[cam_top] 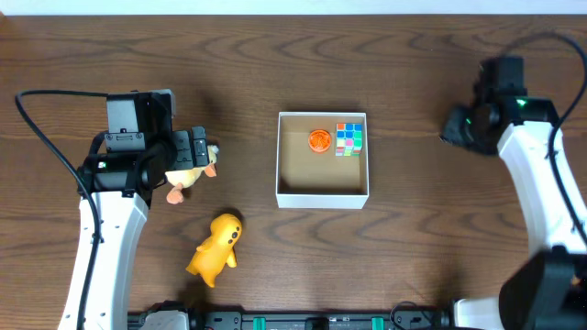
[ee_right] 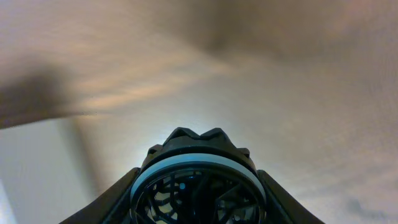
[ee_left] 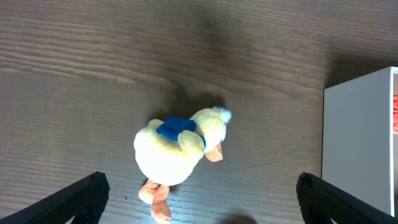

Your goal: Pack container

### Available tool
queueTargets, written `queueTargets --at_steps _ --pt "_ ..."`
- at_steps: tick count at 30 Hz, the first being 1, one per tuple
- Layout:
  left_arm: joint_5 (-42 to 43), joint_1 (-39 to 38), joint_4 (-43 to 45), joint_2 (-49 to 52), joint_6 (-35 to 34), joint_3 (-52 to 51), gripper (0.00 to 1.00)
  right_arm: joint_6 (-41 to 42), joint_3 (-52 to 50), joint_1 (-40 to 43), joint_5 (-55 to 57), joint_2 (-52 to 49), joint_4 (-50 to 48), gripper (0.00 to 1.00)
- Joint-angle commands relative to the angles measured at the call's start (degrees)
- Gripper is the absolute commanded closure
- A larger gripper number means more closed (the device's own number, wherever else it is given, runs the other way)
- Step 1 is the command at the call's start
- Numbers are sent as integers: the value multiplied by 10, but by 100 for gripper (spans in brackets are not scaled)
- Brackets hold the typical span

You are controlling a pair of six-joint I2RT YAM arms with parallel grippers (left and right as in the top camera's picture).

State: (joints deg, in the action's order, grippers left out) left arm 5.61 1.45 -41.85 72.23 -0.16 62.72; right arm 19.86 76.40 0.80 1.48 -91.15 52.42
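Observation:
My right gripper will next swing to the left in the overhead view. Then it will go down into the container (cam_top: 322, 195) where its bare bottom shows at the near side of the multicoloured cube.
The container (cam_top: 322, 195), a shallow white-walled box with a brown inside, stands mid-table and holds an orange round toy (cam_top: 318, 140) and a multicoloured cube (cam_top: 348, 138). Its white wall shows in the left wrist view (ee_left: 357, 143). My left gripper (cam_top: 195, 151) is open above a pale yellow plush duck (cam_top: 188, 174) with a blue scarf. The duck lies between the spread fingers (ee_left: 202, 199), untouched (ee_left: 177, 152). My right gripper (cam_top: 459, 126) is at the far right, shut on a black round object with a pale blue ring (ee_right: 196, 186).
A bright yellow plush figure with stubby limbs (cam_top: 215, 247) lies on the wooden table near the front left. Cables loop off both arms. Black hardware runs along the table's front edge (cam_top: 321, 321).

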Motion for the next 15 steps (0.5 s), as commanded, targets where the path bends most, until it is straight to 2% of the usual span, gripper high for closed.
queueTargets --at_steps 1,8,15 --pt "-5 2 -1 -3 3 14 2 -13 33 -64 0 20 4 81" --pt "-5 2 -1 -3 4 14 2 -23 45 -214 -2 13 -29 79" --pt "-5 2 -1 -3 3 14 2 -33 45 -307 -2 -54 -33 80"
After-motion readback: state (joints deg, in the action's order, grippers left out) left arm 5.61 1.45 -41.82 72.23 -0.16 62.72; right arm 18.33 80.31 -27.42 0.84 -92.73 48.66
